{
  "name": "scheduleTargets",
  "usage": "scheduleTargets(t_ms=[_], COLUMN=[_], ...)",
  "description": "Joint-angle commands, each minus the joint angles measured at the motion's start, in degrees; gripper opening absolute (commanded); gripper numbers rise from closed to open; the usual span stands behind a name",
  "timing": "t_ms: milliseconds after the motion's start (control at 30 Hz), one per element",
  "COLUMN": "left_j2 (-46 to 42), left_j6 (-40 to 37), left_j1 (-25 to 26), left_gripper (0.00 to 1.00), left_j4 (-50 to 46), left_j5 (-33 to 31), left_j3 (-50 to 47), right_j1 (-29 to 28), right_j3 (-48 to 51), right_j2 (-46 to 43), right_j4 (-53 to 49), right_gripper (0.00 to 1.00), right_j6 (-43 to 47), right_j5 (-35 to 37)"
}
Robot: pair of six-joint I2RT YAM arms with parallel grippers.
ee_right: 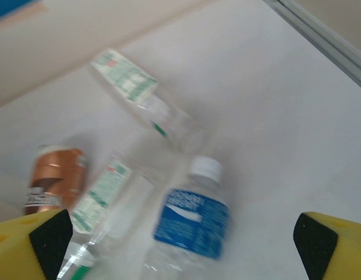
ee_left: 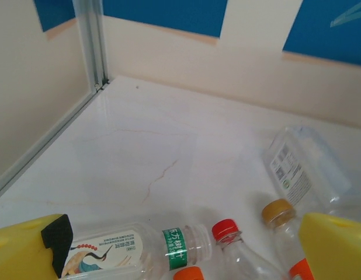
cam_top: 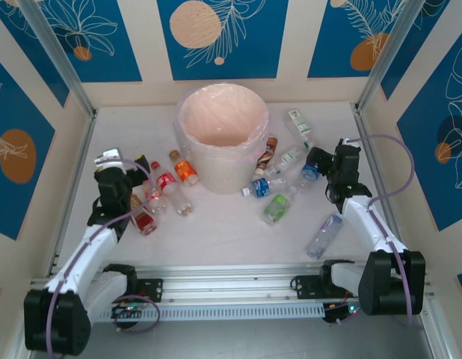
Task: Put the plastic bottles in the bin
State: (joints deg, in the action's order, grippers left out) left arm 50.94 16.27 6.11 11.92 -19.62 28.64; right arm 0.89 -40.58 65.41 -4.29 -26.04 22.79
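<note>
The right gripper draws back and down onto the clear white-capped bottle's far end next, since the bottle lies below it, nearer my base.
The pale pink bin [cam_top: 220, 134] stands at the back centre of the table. My left gripper [cam_top: 122, 176] is open, well above a cluster of plastic bottles [cam_top: 165, 185] left of the bin. Between its yellow fingers [ee_left: 28, 251] lie a white-and-green labelled bottle [ee_left: 134, 248], a red-capped bottle [ee_left: 227, 230] and an orange cap [ee_left: 188, 274]. My right gripper [cam_top: 319, 163] is open over the bottles right of the bin. A blue-labelled, white-capped bottle [ee_right: 192, 224] lies between its fingers [ee_right: 335, 245], untouched and blurred.
A yellow-capped bottle [ee_left: 278, 213] and a clear bottle [ee_left: 303, 169] lie by my left gripper. A brown-labelled bottle [ee_right: 55, 178] and green-white labelled ones [ee_right: 101, 198] lie near the right gripper. Another bottle [cam_top: 324, 235] lies at the front right. Walls and metal posts enclose the table.
</note>
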Motion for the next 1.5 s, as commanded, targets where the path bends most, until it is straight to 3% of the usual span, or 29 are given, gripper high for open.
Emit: scheduleTargets(t_ms=[0,133,333,467,600,767,933,1033,1167,1367,1467], left_j2=[-3.85,-4.71,-4.78,-5.18,-6.19,-6.22,-5.67,-5.04,-4.54,-4.51,-4.44], left_j6=[7.56,12.3,15.06,15.19,15.92,17.39,17.84,18.29,18.71,19.76,20.05], left_j1=[-0.61,-0.85,-1.2,-1.64,-1.8,-1.94,-2.07,-2.18,-2.44,-2.77,-3.08], left_gripper=[1.0,1.0,1.0,1.0,1.0,1.0,1.0,1.0,1.0,1.0,1.0], left_j4=[-7.69,-11.45,-10.17,-11.52,-11.98,-11.39,-11.22,-10.59,-11.38,-12.26,-12.36], left_j5=[-2.76,-3.6,-3.87,-3.77,-3.81,-3.32,-3.43,-3.52,-3.15,-3.1,-3.1], left_j3=[0.21,0.81,-0.68,-0.27,-0.67,-1.62,-1.83,-2.24,-2.05,-1.98,-1.86], right_j1=[0.38,0.78,0.82,0.83,0.87,0.78,0.83,0.6,0.35,0.21,0.12], right_j3=[-2.15,-2.46,-2.97,-5.75,-2.77,2.12,5.8,8.03,8.56,10.38,11.81], right_j2=[-1.36,-1.8,0.23,2.07,-1.39,-3.44,-2.55,-0.67,1.91,2.03,0.4], right_j4=[-19.61,-27.7,-29.23,-39.08,-44.94,-47.99,-44.17,-38.69,-35.76,-32.77,-31.63], right_gripper=[0.99,0.99,0.98,1.0,0.99,0.97,0.95,0.9,0.81,0.56,0.53], right_j6=[-8.04,-13.64,-15.87,-22.97,-26.68,-28.53,-31.08,-32.11,-33.39,-33.71,-34.71], right_j5=[8.75,7.7,-2.89,2.33,-0.95,-1.52,-3.19,-5.69,-3.83,-3.1,-1.77])
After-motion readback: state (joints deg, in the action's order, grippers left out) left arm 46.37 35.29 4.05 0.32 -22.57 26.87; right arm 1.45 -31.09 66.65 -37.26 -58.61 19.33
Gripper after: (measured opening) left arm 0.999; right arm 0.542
